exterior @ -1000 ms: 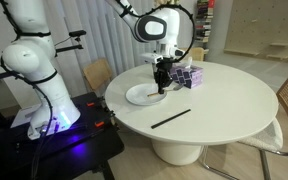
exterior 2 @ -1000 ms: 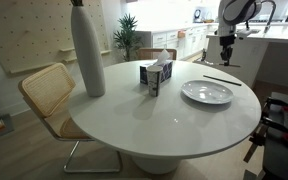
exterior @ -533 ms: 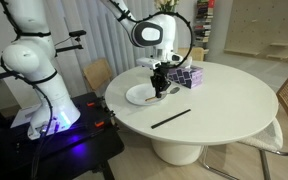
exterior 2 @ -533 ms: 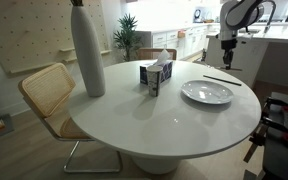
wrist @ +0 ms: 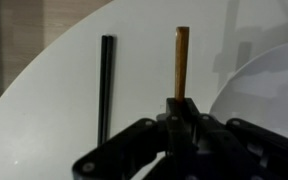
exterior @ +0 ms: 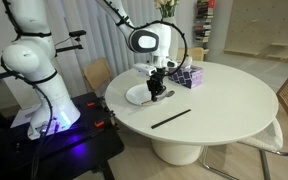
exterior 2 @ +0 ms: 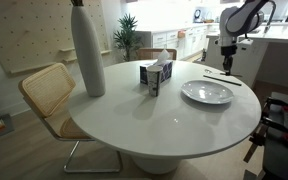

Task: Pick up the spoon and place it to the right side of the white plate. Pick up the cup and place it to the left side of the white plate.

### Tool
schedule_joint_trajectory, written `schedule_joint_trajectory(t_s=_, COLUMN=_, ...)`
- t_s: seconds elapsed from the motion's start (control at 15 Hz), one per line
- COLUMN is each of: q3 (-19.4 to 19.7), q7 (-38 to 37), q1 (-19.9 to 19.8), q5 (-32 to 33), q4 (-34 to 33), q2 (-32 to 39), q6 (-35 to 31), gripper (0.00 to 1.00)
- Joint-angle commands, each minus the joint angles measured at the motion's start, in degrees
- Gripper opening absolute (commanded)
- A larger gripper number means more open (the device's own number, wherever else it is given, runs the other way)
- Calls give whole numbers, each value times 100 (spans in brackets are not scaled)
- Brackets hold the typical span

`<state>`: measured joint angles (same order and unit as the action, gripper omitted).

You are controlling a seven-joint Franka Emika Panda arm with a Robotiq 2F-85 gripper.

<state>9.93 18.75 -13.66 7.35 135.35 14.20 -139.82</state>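
The gripper moves down between the white plate (exterior: 137, 96) and the black stick next and lets go of the tan-looking handle.
My gripper (exterior: 156, 91) hangs low over the near edge of the white plate (exterior: 137, 96), also seen in an exterior view (exterior 2: 229, 67). In the wrist view its jaws (wrist: 181, 106) are shut on a slim tan-looking handle (wrist: 181, 58) that sticks straight out beyond the fingers; I take it for the spoon, its bowl hidden. The plate (exterior 2: 207, 92) lies empty on the round white table (exterior: 224, 105), and its rim shows at the right of the wrist view (wrist: 272, 85). The cup stands beside the tissue box in an exterior view.
Two long thin black sticks lie on the table near the plate, left of the handle in the wrist view (wrist: 106, 80). A purple tissue box (exterior 2: 156, 77) and a tall white vase (exterior 2: 87, 50) stand further in. Chairs (exterior 2: 46, 95) surround the table.
My gripper has moved down and sideways along the plate's edge, still shut on the slim handle. Nothing else on the table has moved.
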Motion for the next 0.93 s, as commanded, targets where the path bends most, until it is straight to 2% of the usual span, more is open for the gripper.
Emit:
schedule_joint_trajectory(t_s=0.0, q3=-71, q7=-55, q1=-37, q5=-293, q4=73, q2=127, q6=-345, gripper=3)
schedule_joint_trajectory(t_s=0.4, q3=-85, q7=-56, q1=-66, q5=-458, q4=-42, q2=433, q6=-571, gripper=3)
schedule_joint_trajectory(t_s=0.87, q3=-70, q7=-43, q1=-147, q5=-507, q4=-249, q2=576, q6=-535, gripper=3)
